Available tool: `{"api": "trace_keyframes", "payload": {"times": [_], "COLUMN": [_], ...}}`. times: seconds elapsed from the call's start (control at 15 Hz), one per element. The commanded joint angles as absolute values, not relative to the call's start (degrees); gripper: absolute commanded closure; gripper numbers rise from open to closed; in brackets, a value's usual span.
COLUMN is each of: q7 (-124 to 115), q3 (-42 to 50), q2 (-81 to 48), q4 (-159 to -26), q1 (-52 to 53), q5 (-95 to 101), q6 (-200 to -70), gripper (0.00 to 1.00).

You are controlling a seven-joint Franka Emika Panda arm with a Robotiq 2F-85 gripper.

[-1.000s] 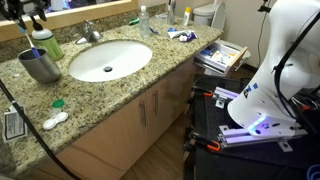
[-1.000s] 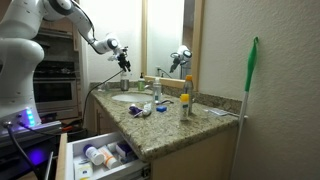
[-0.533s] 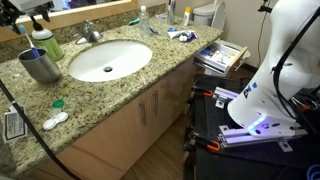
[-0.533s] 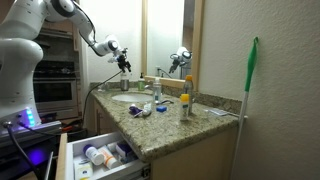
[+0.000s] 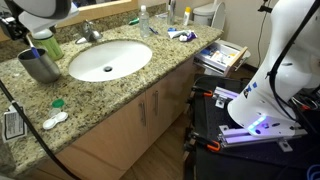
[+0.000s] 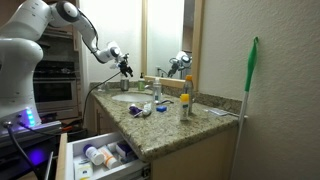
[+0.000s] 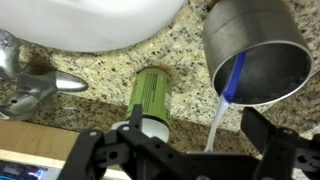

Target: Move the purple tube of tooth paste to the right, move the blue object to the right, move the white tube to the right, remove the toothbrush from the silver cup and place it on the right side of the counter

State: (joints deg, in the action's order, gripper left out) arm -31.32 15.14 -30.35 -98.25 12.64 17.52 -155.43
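Observation:
My gripper needs to move along the toothbrush's pale neck, away from the cup [image 5: 40,66]. It needs to close near the bristled head.
In the wrist view the silver cup [image 7: 262,45] stands on the speckled counter [image 7: 185,60]. The toothbrush [image 7: 222,98] leans out of it, blue inside the cup and pale along the neck. My gripper [image 7: 190,152] is open, and the head of the toothbrush lies between its two black fingers [image 7: 272,140], touching neither. In an exterior view the gripper [image 5: 14,26] hovers above the cup [image 5: 40,66] at the counter's far left. The tubes and the blue object form a small cluster [image 5: 181,35] at the other end, too small to tell apart.
A green soap bottle [image 7: 150,95] stands beside the cup, with the faucet [image 7: 35,80] and white sink [image 5: 108,60] close by. A green cap [image 5: 58,102] and a white oblong case [image 5: 55,120] lie near the front edge. A drawer [image 6: 100,155] hangs open below.
The jaws have spread wider. The wrist has dropped toward the cup. The toothbrush still leans in the cup.

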Motion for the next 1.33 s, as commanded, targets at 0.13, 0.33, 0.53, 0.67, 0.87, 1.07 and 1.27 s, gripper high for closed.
{"api": "trace_keyframes", "payload": {"times": [0.13, 0.33, 0.53, 0.67, 0.87, 1.07, 1.27], "q7": [-35.6, -33.8, -33.8, -34.7, -35.8, -34.2, -33.8], "q3": [19.5, 18.6, 18.5, 19.7, 21.6, 20.7, 20.3], "q2": [-32.9, -31.5, -31.6, -32.2, -33.6, -32.4, -32.4], "q4": [-97.0, -98.2, -98.1, -98.0, -97.4, -98.1, -98.1], "q1": [15.0, 14.2, 14.3, 15.0, 16.0, 15.5, 15.2], "q5": [20.1, 18.3, 18.3, 19.5, 20.0, 18.4, 18.2], "q6": [-161.0, -160.0, -160.0, -161.6, -164.6, -163.0, -163.4], "gripper": [0.0, 0.0, 0.0, 0.0, 0.0, 0.0, 0.25]}}
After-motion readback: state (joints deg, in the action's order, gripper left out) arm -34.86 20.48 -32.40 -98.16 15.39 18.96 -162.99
